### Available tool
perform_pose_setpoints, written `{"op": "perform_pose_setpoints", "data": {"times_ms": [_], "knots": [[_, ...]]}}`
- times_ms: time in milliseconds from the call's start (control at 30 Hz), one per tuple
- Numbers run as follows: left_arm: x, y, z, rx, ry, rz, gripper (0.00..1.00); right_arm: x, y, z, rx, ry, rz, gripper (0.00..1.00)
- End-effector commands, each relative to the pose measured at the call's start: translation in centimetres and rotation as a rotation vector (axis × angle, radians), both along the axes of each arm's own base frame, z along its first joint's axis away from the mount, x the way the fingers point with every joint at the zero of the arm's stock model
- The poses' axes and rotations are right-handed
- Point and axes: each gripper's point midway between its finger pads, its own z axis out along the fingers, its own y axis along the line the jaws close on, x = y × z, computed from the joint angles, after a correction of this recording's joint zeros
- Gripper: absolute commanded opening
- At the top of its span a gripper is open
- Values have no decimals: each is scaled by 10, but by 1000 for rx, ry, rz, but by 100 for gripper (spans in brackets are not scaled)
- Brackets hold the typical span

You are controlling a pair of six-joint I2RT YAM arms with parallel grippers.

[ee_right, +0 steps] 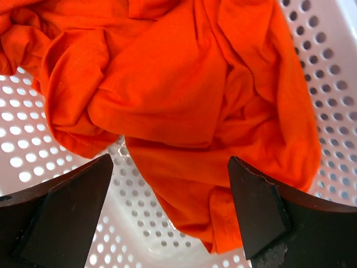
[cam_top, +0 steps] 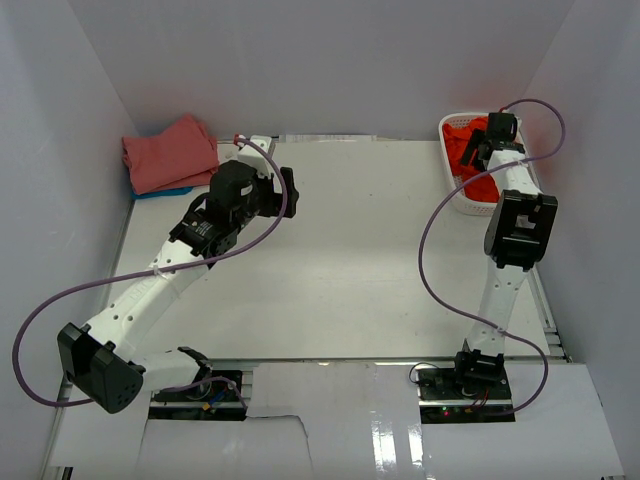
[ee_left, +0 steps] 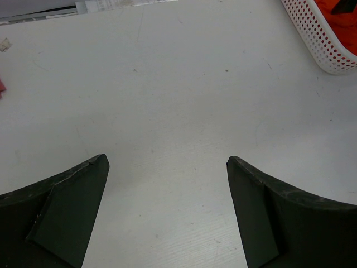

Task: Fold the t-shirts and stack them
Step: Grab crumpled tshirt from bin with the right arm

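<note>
My right gripper lowers deeper into the mesh basket onto the middle fold [ee_right: 167, 137] of the bright orange-red t-shirt next, since that fold lies below its open fingers.
The bright orange-red t-shirt [ee_right: 184, 95] lies crumpled in the white mesh basket [cam_top: 452, 178] at the far right; it also shows in the top view [cam_top: 478, 183] and at the left wrist view's corner [ee_left: 346, 17]. My right gripper [ee_right: 170, 167] hangs open just above it, inside the basket, holding nothing. The salmon-pink t-shirt [cam_top: 170, 152] lies folded at the far left, on top of the blue t-shirt [cam_top: 165, 191], of which only an edge shows. My left gripper [ee_left: 167, 164] is open and empty above bare table, right of that stack.
The basket's perforated wall [ee_left: 315, 33] stands at the table's [cam_top: 340, 260] far right edge. White enclosure walls close in the back and both sides. Purple cables loop from both arms.
</note>
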Motion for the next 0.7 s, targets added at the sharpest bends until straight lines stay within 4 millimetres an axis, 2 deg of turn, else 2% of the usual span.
{"op": "perform_pose_setpoints", "data": {"times_ms": [0, 67, 100, 333, 500, 600, 633, 667], "knots": [[-4, 1, 10, -18, -33, -14, 98, 24, -2, 17, 5, -85, 16, 90], [-4, 1, 9, -17, -31, -14, 98, 29, -3, 16, 4, -92, 17, 90], [-3, 1, 8, -16, -29, -14, 98, 30, -4, 9, 9, -84, 18, 90], [-3, 1, 5, -14, -24, -12, 98, 37, -9, -11, 19, -77, 12, 90], [-2, 1, 1, -5, -22, -12, 98, 38, -14, -26, 12, -61, 4, 94], [-1, 1, -2, -2, -18, -9, 98, 37, -15, -33, 14, -50, 8, 79], [-2, 1, -2, -3, -18, -12, 98, 38, -16, -32, 12, -51, 6, 59], [-1, 1, -3, -1, -15, -12, 98, 38, -16, -33, 12, -51, 8, 48]]}}
